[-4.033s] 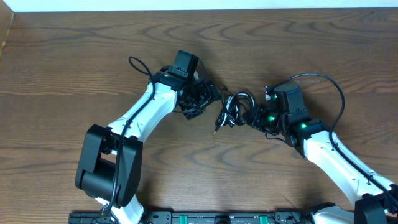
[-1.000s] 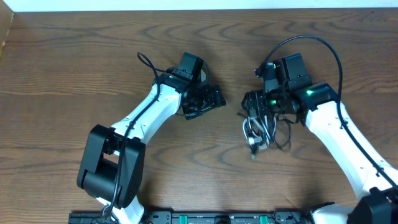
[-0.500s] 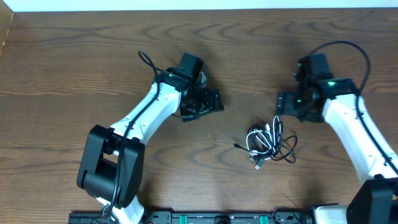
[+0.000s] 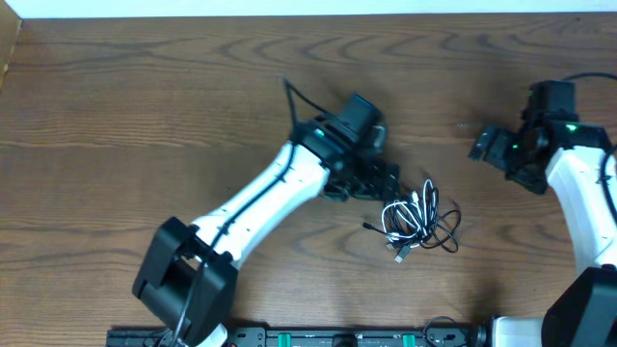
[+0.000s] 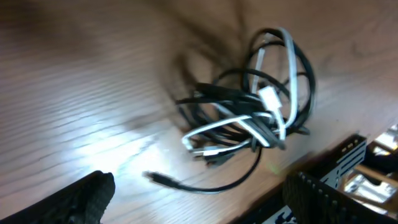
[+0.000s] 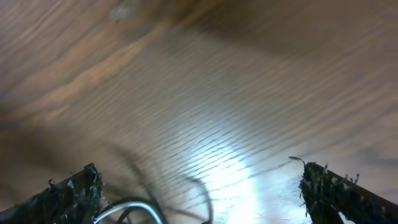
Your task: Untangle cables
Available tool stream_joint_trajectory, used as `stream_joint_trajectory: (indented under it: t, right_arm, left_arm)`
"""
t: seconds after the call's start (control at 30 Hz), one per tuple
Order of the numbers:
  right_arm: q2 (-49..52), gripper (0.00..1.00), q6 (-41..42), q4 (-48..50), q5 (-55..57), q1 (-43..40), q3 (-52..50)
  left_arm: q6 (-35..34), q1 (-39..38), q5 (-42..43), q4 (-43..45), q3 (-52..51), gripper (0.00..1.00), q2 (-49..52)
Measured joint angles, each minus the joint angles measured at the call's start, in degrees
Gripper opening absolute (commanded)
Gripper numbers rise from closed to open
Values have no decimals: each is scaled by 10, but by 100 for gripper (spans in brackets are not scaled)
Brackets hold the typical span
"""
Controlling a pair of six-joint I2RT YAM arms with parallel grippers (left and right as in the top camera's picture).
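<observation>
The left gripper moves down and to the right in the overhead view onto the bundled middle of the cables next, since black and white cable pieces bunch there.
The cables [image 4: 416,222] lie as one tangled heap of black and white cord on the wooden table, right of centre. My left gripper [image 4: 384,183] hovers just up and left of the heap, open and holding nothing. In the left wrist view the cables [image 5: 249,118] fill the middle. A loose black plug end [image 5: 163,179] lies just ahead of the open left gripper [image 5: 199,208]. My right gripper [image 4: 490,146] is open, well up and right of the heap. The right wrist view is blurred; between the open right gripper [image 6: 205,202] fingers only a bit of cord [image 6: 134,208] shows.
The wooden table [image 4: 116,116] stretches bare to the left and along the back. A dark rail [image 4: 318,337] runs along the front edge. The thick black wire of the right arm [image 4: 588,77] loops above its wrist.
The right gripper has let go of the cables, which dropped onto the table, and has pulled away up and to the right. The left arm has swung right to the heap.
</observation>
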Motion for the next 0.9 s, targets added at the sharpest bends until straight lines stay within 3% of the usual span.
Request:
stream_joint_trajectory:
  t: [0.6, 0.63, 0.7, 0.73, 0.9]
  right_arm:
    - [0, 99, 5, 1, -19, -15, 0]
    - [0, 99, 5, 1, -21, -15, 0]
    - [0, 99, 5, 1, -26, -15, 0]
    - [0, 99, 5, 1, -29, -15, 0]
    - [0, 94, 5, 0, -34, -4, 0]
  left_arm:
    - [-111, -101, -82, 112, 0, 91, 83]
    - [-113, -105, -84, 117, 0, 88, 91]
    - [-115, -111, -86, 128, 0, 59, 106]
    - [-115, -112, -87, 132, 0, 49, 113]
    - [-119, -106, -85, 137, 0, 19, 131]
